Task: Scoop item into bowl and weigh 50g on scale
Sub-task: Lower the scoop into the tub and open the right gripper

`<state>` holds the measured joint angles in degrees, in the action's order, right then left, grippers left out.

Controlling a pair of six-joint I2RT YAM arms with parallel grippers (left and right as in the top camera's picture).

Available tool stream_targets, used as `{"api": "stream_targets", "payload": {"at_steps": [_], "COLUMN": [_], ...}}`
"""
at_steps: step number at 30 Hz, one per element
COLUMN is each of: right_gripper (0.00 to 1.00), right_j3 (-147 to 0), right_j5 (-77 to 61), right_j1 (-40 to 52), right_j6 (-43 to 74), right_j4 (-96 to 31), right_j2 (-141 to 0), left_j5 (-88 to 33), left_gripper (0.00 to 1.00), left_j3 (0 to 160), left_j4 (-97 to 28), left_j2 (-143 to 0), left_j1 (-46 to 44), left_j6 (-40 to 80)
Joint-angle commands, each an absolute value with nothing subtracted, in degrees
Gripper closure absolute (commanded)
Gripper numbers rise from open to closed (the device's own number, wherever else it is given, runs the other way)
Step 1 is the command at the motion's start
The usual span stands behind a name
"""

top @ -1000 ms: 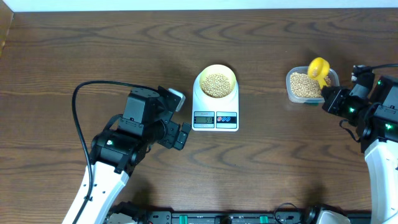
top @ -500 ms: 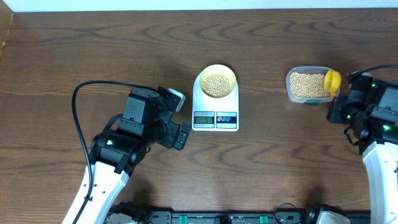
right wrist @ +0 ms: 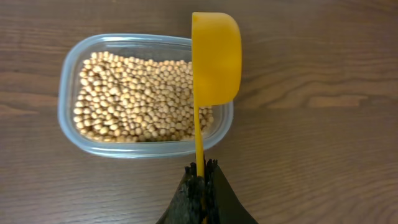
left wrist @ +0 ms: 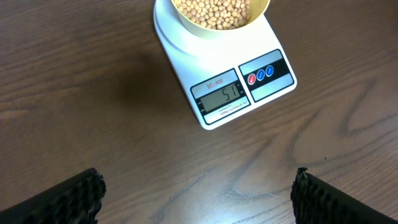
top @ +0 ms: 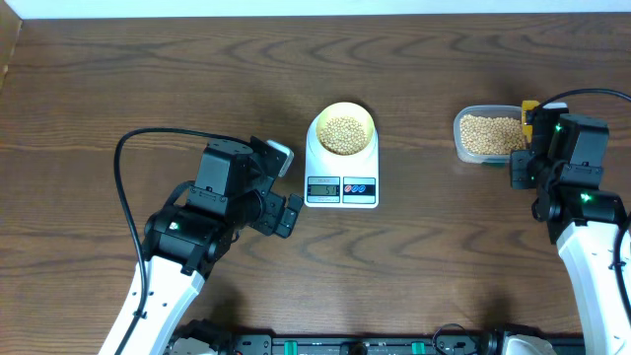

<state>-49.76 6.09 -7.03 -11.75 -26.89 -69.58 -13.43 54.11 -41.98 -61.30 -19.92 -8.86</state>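
Observation:
I will first turn my right gripper to get the yellow scoop (top: 530,106) over the middle of the clear tub. Then I will lower it onto the beans, as the scale reads near target.
The pale yellow bowl (top: 343,127) of tan beans (top: 343,132) sits on the white scale (top: 341,177) at mid table. In the left wrist view the scale (left wrist: 186,62) reads 51 and the bowl (left wrist: 163,7) is at the top edge. My left gripper (top: 288,213) is open and empty, left of the scale; it also shows in the left wrist view (left wrist: 199,196). My right gripper (right wrist: 202,177) is shut on the yellow scoop (right wrist: 215,56), held over the right edge of the clear tub (right wrist: 67,106) of beans (right wrist: 137,99). Overhead, the scoop (top: 530,106) is by the tub (top: 459,144).
The table is dark wood. A black cable (top: 123,187) loops from the left arm. The right arm's body (top: 582,197) stands just right of the tub.
My right gripper has swung the scoop from above the beans to the tub's right edge, and the arm has turned. The left arm, bowl and scale have not moved.

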Motion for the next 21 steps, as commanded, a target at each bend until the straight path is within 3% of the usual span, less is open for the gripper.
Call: {"api": "stream_targets", "payload": {"at_steps": [1,12,21], "right_gripper": [0.99,0.99,0.99], "right_j3": [-49.9,-49.9,-49.9], "right_j5": [5.5,-9.5,-10.1], "right_j1": [-6.7,-6.7,-7.2], "right_j6": [-11.3,8.6,19.8], "right_j4": [-26.5,-29.2,-30.1], "right_j2": [-70.1,-70.1,-70.3], "left_j5": [-13.9,-13.9,-13.9], "left_gripper": [0.02,0.02,0.02], "left_j3": [54.2,54.2,54.2], "left_j4": [-42.0,-42.0,-42.0], "left_j2": [-61.4,-61.4,-61.4], "left_j1": [-19.7,-19.7,-19.7], "left_j6": [-9.0,-9.0,-9.0]}}
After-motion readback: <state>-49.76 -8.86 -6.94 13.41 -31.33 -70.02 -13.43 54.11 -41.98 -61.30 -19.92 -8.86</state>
